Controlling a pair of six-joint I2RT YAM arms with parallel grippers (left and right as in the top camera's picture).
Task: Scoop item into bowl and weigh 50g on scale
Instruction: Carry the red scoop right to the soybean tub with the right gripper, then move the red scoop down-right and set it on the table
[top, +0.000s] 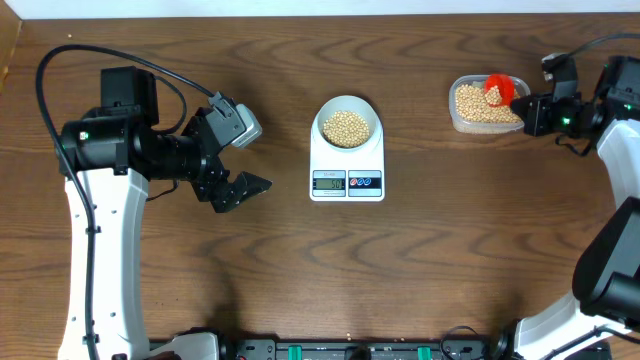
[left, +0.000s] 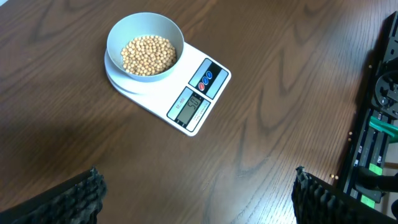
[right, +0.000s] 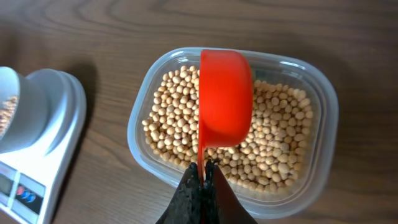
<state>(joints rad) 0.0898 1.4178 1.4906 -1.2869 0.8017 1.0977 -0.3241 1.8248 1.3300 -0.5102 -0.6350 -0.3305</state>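
Observation:
Next, my right gripper moves back and down, turns the scoop (top: 499, 90) upright and releases it on bare tabletop that lies below and back of the gripper.
The pale bowl (top: 347, 125) holds beige beans (top: 347, 127) and sits on the white scale (top: 347, 181) at mid-table; the left wrist view shows the bowl (left: 145, 46) on the scale (left: 199, 93), whose display is lit. My right gripper (right: 203, 177) is shut on the handle of a red scoop (right: 224, 96) held tilted above the clear tub of beans (right: 283, 149); overhead, the scoop (top: 499, 90) is over the tub (top: 478, 105) at the far right. My left gripper (top: 243, 188) is open and empty, left of the scale.
The table's front edge carries a black rail with green parts (left: 373, 143). The right arm's base stands at the lower right (top: 600, 270), the left arm's at the lower left (top: 95, 260).

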